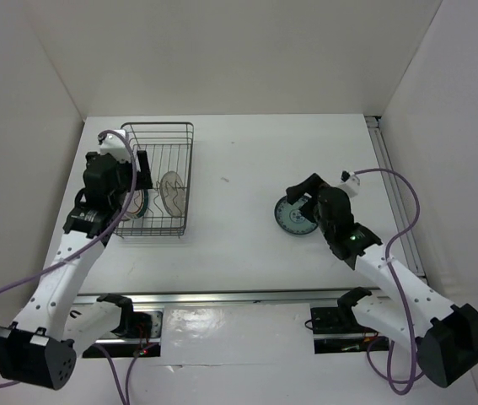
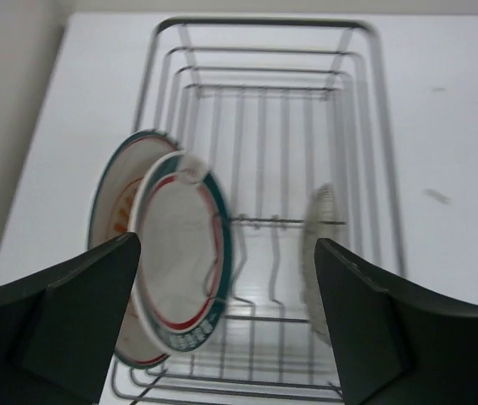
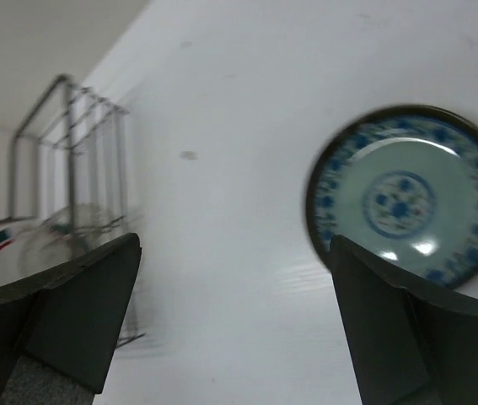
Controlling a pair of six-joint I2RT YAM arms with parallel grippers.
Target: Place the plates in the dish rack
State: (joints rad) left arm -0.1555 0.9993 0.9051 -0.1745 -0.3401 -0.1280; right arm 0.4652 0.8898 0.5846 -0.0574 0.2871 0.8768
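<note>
My right gripper lowers to its right in the wrist view next, onto the blue-green plate's rim farthest from the rack, since that rim lies below it that way.
The dish rack [image 1: 161, 139] stands at the back left of the table. In the left wrist view the rack [image 2: 373, 126] holds three plates on edge. The orange-centred plate [image 2: 110, 207] leans at the left, the red-and-teal ringed plate [image 2: 179, 253] is just in front of it, and the grey plate [image 2: 323, 245] is at the right. My left gripper [image 2: 226, 291] hangs open above them with nothing between its fingers. The blue-green plate [image 3: 403, 198] lies flat on the table. My right gripper [image 3: 234, 312] is open just beside it, the right finger over its near rim.
White walls close in the table on the left, back and right. A metal rail [image 1: 399, 194] runs along the right edge. Cables loop from both arms.
</note>
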